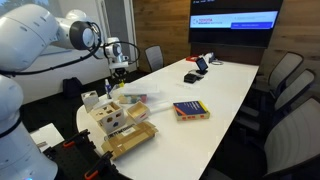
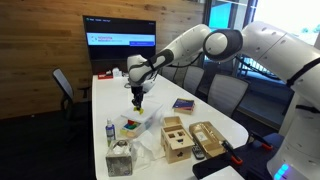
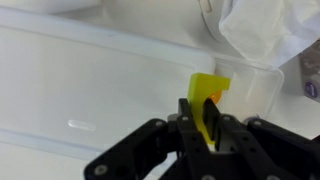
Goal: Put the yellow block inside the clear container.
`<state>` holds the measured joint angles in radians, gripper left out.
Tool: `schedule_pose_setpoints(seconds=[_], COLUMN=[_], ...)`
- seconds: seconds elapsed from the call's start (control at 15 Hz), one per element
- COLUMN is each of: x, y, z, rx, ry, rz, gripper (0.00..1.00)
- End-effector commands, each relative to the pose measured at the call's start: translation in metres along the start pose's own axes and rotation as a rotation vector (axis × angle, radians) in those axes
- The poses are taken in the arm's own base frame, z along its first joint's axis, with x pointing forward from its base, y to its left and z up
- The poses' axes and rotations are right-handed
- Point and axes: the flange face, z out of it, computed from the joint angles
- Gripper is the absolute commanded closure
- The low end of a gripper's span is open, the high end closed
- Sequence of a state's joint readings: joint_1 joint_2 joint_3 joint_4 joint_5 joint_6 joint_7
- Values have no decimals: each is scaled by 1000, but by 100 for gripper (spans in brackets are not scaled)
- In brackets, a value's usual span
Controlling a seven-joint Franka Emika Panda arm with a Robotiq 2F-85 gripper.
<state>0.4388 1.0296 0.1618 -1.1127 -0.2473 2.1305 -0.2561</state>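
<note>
The gripper needs to turn and move next toward the one end of the clear container (image 3: 258, 88) that the white lid leaves open, and then bring the yellow block down inside.
My gripper (image 3: 200, 108) is shut on the yellow block (image 3: 208, 88); the small block sticks up from between the two black fingers. In both exterior views the gripper (image 1: 118, 68) (image 2: 137, 98) hangs above the white table, a little above the near-end clutter. The clear container (image 3: 258, 88) is a see-through plastic box just to the right of the block in the wrist view. It lies among items below the gripper in both exterior views (image 1: 130, 98) (image 2: 143, 124). The block is not touching it.
A blue-red-yellow book (image 1: 190, 110) (image 2: 183, 103) lies mid-table. A tan wooden box with holes (image 1: 112, 118) (image 2: 177, 140) and another wooden tray (image 2: 207, 138) stand at the near end with a small bottle (image 2: 110, 132). Crumpled white tissue (image 3: 265, 30) lies nearby. Chairs ring the table.
</note>
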Motion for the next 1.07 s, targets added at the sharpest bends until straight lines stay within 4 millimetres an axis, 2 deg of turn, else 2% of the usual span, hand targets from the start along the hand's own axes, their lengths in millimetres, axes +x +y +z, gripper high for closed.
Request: schedule_pose_setpoints(seconds=[0.0, 0.53, 1.0], x=[20, 24, 30], y=[-10, -25, -33], z=[7, 42, 52], rx=[21, 124, 192], ry=[-30, -111, -53], rz=[-167, -342, -384], gripper=[95, 95, 95])
